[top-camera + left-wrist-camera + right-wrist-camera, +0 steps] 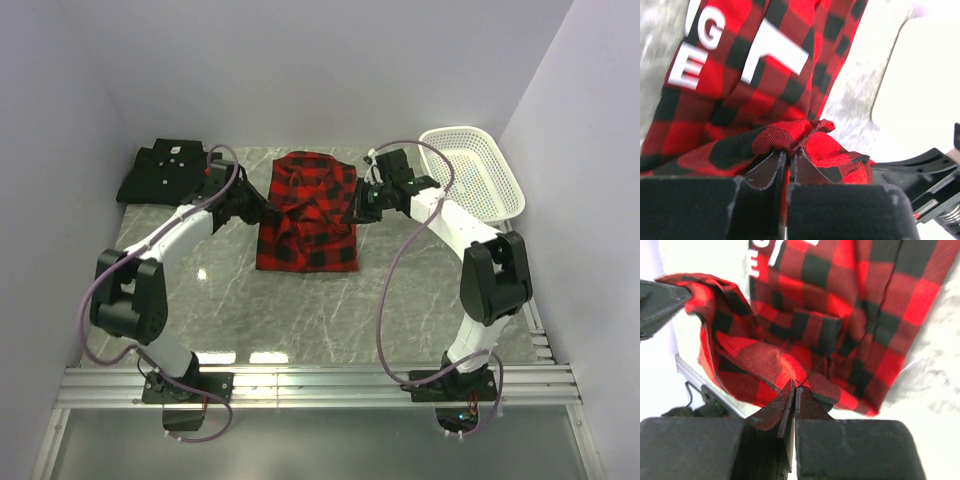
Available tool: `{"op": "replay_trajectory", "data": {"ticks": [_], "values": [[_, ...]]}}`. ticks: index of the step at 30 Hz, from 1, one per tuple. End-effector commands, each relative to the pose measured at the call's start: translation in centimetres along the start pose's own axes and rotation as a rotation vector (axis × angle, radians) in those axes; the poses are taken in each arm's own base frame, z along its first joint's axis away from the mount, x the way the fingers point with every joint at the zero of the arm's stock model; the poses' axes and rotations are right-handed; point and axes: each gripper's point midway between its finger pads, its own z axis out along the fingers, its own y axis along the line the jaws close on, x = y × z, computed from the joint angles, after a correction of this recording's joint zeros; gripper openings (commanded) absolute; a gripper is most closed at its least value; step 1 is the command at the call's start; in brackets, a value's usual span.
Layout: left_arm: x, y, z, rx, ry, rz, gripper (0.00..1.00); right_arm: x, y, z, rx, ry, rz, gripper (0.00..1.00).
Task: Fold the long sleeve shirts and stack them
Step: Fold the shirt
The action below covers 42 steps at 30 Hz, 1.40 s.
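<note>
My left gripper will next lower the raised bunched fold slightly outward over the white letters and then let go of it there.
The red-and-black plaid shirt [308, 212] lies in the middle of the table, its near part lifted between both arms. My left gripper [262, 207] is shut on a bunched fold at the shirt's left edge [790, 140]. My right gripper [354, 205] is shut on a fold at its right edge [790, 370]. White block letters [700, 45] show on the cloth below the left wrist. The plain black collared shirt [167, 171] with small white buttons lies folded at the far left of the table.
A white plastic mesh basket [478, 180] stands at the far right, just beyond the right arm. The grey marble tabletop [300, 310] runs to a metal rail [320, 385] at the near edge. Walls close in on both sides.
</note>
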Motion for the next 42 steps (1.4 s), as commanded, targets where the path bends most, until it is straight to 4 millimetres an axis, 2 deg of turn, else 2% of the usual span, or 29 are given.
{"op": "replay_trajectory", "data": {"ticks": [1,3,8,14,18,25,30,33,34,35,37,38,41,42], "values": [[-3.0,-2.0,1.5,0.042,-0.072,0.042,0.01,-3.4,-0.3,0.7,-0.012,-0.080,-0.033,0.00],[-3.6,-2.0,2.2,0.041,-0.078,0.042,0.01,-4.1,-1.1,1.6,-0.014,-0.082,-0.011,0.00],[-4.3,-0.2,4.7,-0.001,-0.086,0.027,0.02,-5.9,-2.9,3.8,0.016,-0.108,-0.009,0.00],[-5.3,0.8,7.4,-0.012,-0.123,0.052,0.04,-6.2,-5.7,6.5,0.048,-0.100,0.022,0.02],[-5.7,1.2,8.9,-0.009,-0.131,0.067,0.07,-6.5,-7.3,7.5,0.065,-0.101,0.046,0.05],[-6.5,0.4,10.4,0.035,-0.171,0.127,0.17,-6.9,-8.5,8.1,0.077,-0.119,0.061,0.09],[-6.7,0.0,10.9,0.056,-0.187,0.187,0.25,-8.0,-8.6,7.1,0.104,-0.163,0.055,0.18],[-7.1,-0.7,10.5,0.070,-0.211,0.216,0.35,-9.0,-7.8,5.5,0.115,-0.214,0.020,0.37],[-7.3,-0.9,10.2,0.078,-0.221,0.220,0.39,-9.3,-7.7,5.0,0.120,-0.229,0.009,0.46],[-7.4,-1.2,9.9,0.089,-0.227,0.220,0.47,-9.9,-6.9,3.8,0.118,-0.257,-0.020,0.48],[-7.7,-2.2,9.1,0.128,-0.255,0.227,0.57,-10.3,-6.5,2.5,0.142,-0.276,-0.039,0.55],[-7.8,-2.5,8.7,0.133,-0.267,0.229,0.71,-10.9,-5.7,1.1,0.145,-0.310,-0.065,0.57],[-8.6,-3.8,7.3,0.148,-0.303,0.236,0.89,-11.2,-3.9,-1.4,0.144,-0.370,-0.122,0.62],[-8.9,-4.7,6.4,0.166,-0.319,0.240,0.91,-11.0,-3.0,-1.7,0.129,-0.377,-0.145,0.62]]}}
